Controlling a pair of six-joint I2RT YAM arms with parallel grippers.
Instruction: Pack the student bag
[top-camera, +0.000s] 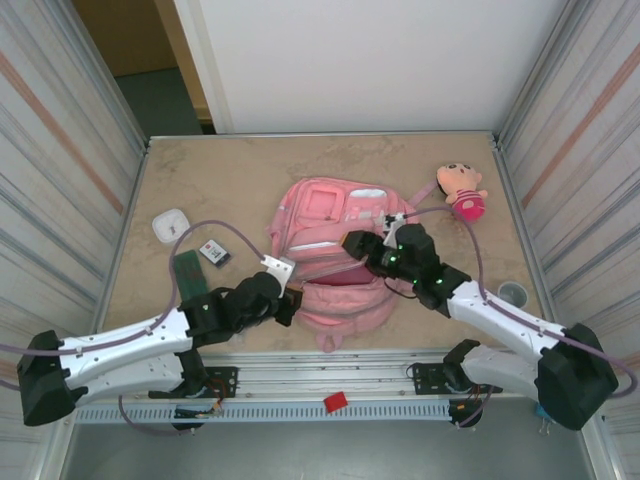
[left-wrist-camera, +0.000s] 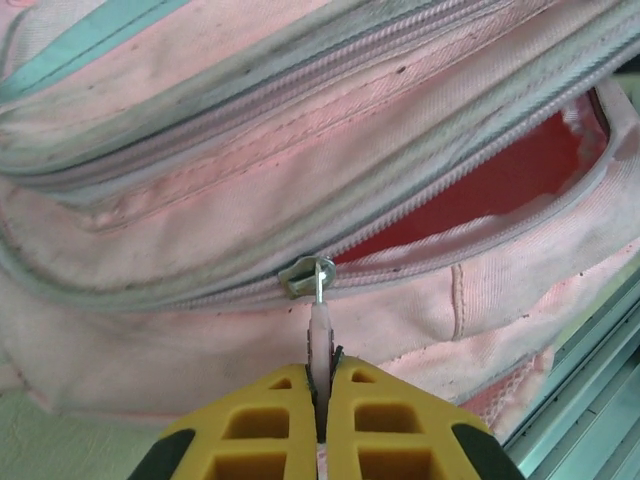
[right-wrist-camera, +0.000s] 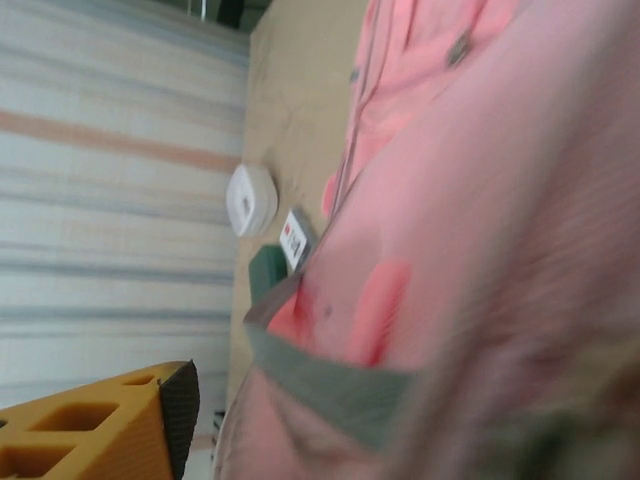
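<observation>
My left gripper pulls the pull outward along the zipper along the bag's edge by the card next and then releases it, since the zipper is still closed there.
The pink student bag lies flat in the middle of the table, its lower pocket partly unzipped and showing red lining. My left gripper is at the bag's near left edge. In the left wrist view the left gripper is shut on the pale pink zipper pull, which hangs from the metal slider. My right gripper is over the bag's centre. Blurred bag fabric crosses close in front of the right wrist camera, with one yellow finger far left and the other finger hidden.
A doll in a pink dress lies at the back right. Left of the bag are a white round case, a small printed card and a green item. A clear cup stands near the right wall.
</observation>
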